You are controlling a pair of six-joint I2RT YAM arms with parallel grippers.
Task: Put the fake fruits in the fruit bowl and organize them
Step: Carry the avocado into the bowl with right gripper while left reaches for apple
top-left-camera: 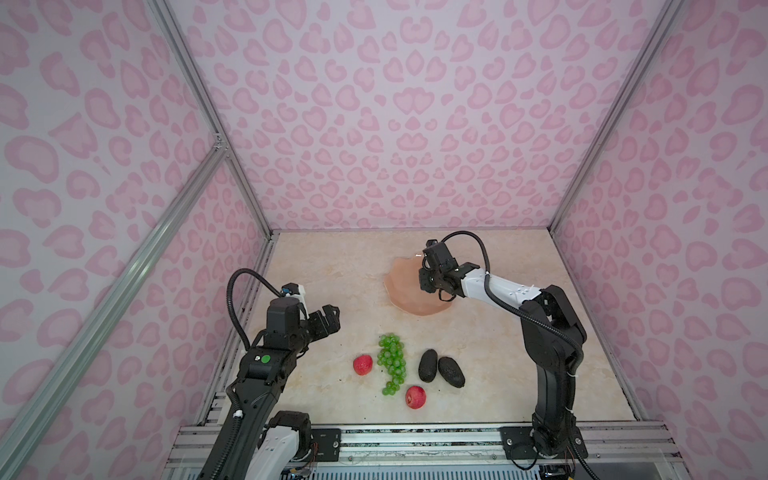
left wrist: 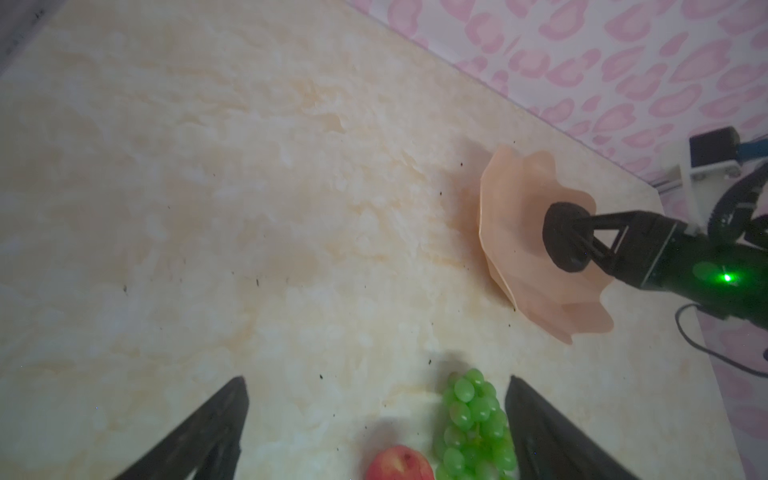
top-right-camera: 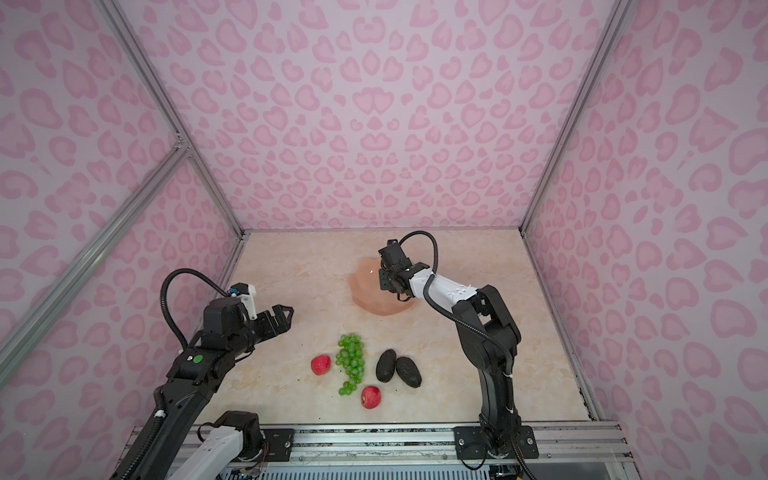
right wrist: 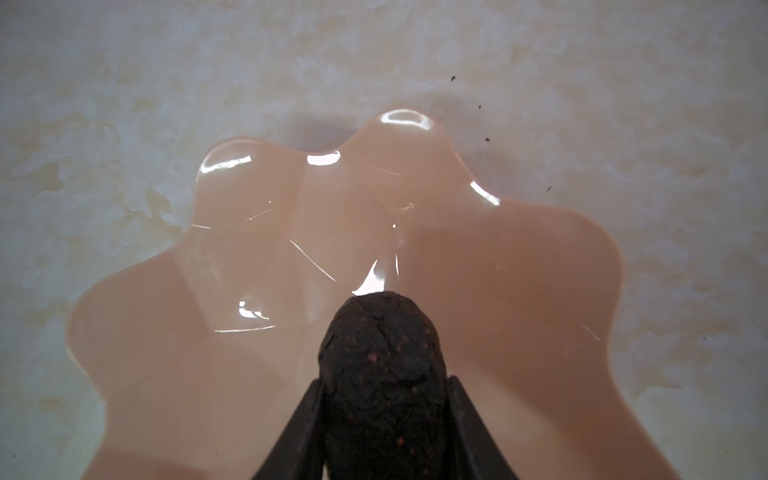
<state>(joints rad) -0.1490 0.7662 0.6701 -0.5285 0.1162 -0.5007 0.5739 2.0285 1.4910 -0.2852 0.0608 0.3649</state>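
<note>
My right gripper lowers slightly into the fruit bowl (top-left-camera: 405, 297) next and releases the dark avocado, since the fruit bowl's inside bottom is just under its fingers.
The peach-pink fruit bowl (top-left-camera: 405, 297) (top-right-camera: 368, 297) (left wrist: 509, 257) (right wrist: 519, 266) sits on the marble table, towards the back. My right gripper (right wrist: 384, 380) (left wrist: 582, 241) hangs over it, shut on a dark avocado (right wrist: 382, 365) (left wrist: 561, 239) that is just above the bowl's inside. Two more avocados (top-left-camera: 428, 365) (top-left-camera: 451, 372) (top-right-camera: 386, 365) lie side by side near the front. Left of them lie the green grapes (top-left-camera: 392, 363) (top-right-camera: 351, 365) (left wrist: 473, 424) and two red fruits (top-left-camera: 363, 365) (top-left-camera: 415, 397) (left wrist: 401, 463). My left gripper (top-left-camera: 328, 318) (top-right-camera: 282, 316) (left wrist: 376, 380) is open above the table, left of the grapes.
Pink patterned walls with aluminium posts (top-left-camera: 266, 224) enclose the table on three sides. A metal rail (top-left-camera: 415, 432) with both arm bases runs along the front edge. Bare table lies between the left gripper and the bowl.
</note>
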